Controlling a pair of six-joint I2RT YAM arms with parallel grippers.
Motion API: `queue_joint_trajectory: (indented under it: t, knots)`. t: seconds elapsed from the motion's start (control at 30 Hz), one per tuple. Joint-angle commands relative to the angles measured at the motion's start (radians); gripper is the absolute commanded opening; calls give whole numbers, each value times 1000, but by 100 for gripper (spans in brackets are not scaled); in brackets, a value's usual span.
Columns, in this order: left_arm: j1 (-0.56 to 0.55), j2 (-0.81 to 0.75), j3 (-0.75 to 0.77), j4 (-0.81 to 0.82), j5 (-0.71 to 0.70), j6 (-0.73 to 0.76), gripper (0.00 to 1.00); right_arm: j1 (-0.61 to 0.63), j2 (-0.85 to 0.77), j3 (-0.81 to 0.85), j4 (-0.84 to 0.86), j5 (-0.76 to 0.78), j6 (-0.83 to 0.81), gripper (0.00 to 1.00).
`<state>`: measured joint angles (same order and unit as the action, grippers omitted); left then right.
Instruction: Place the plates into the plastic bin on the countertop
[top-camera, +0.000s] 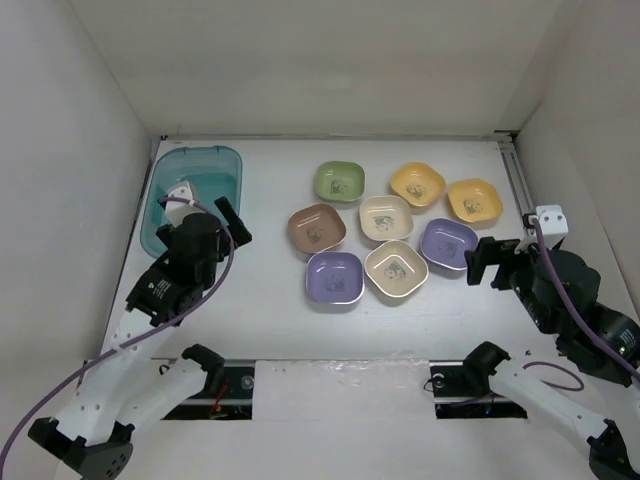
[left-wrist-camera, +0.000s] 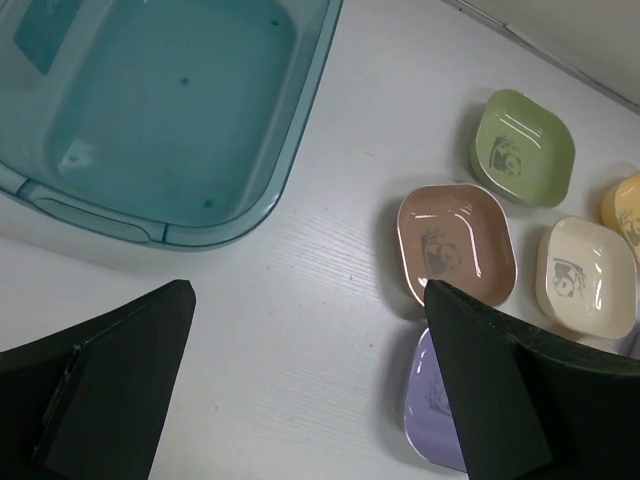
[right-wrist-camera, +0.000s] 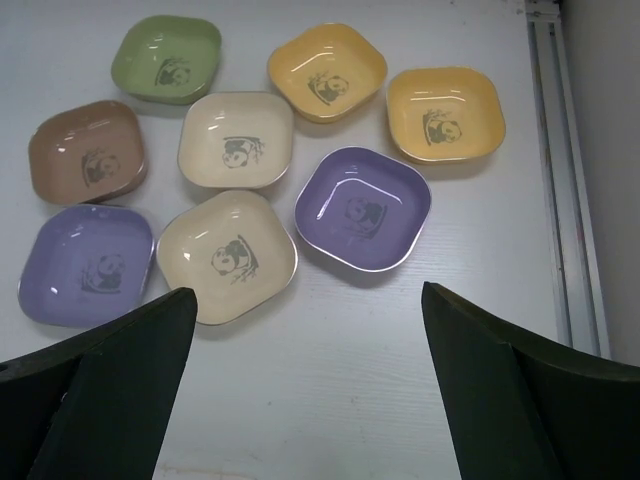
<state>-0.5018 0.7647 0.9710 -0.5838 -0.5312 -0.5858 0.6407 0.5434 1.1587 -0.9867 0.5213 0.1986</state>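
Observation:
I will next move my left gripper to the right in the top view and lower it onto the brown plate's bin-side rim (left-wrist-camera: 402, 246), because the bare countertop there leaves room for a finger.
Eight plates lie clustered mid-table: green (top-camera: 339, 181), two yellow (top-camera: 417, 184) (top-camera: 474, 201), cream (top-camera: 386, 217), brown (top-camera: 317, 228), purple (top-camera: 448, 244), cream (top-camera: 396, 270), purple (top-camera: 334, 277). The teal plastic bin (top-camera: 215, 170) stands empty at the back left. My left gripper (top-camera: 232, 225) (left-wrist-camera: 308, 300) is open and empty, above bare countertop between the bin (left-wrist-camera: 170, 110) and the brown plate (left-wrist-camera: 455, 245). My right gripper (top-camera: 483, 262) (right-wrist-camera: 309, 295) is open and empty, just right of and near the purple plate (right-wrist-camera: 362, 208) and the cream plate (right-wrist-camera: 227, 255).
White walls enclose the countertop on the left, back and right. A metal rail (top-camera: 520, 180) (right-wrist-camera: 560, 150) runs along the right wall. A foil-like strip (top-camera: 340, 375) lies at the near edge between the arm bases.

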Motion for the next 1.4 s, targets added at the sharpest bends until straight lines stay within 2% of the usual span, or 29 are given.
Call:
queue_joint_trajectory:
  t: [0.0, 0.07, 0.17, 0.3, 0.67, 0.9, 0.97, 1.07, 1.17, 1.37]
  knots:
    - [5, 48, 18, 32, 22, 7, 100, -6, 0, 24, 37, 14, 1, 100]
    - [5, 163, 75, -4, 49, -35, 100, -6, 0, 10, 72, -29, -8, 100]
    - [-94, 295, 113, 24, 42, -118, 100, -6, 0, -11, 123, -69, -8, 100]
    - [-141, 473, 182, 68, 63, -175, 100, -6, 21, -22, 143, -108, -8, 100]
    - [-107, 775, 169, 219, 74, -217, 95, -6, 10, -135, 269, -299, -8, 100]
    - [-64, 938, 146, 348, 114, -209, 73, -6, 0, -189, 329, -383, 1, 100]
    - [-64, 962, 146, 381, 114, -209, 64, -6, 0, -189, 338, -383, 10, 100]
    - [-38, 1021, 167, 391, 132, -221, 43, -6, 0, -189, 338, -403, 10, 100]
    - [-18, 1073, 176, 391, 146, -221, 39, -6, -11, -198, 338, -403, 10, 100]
    - [-9, 1073, 176, 365, 108, -261, 19, -6, -30, -208, 338, -392, 10, 100]
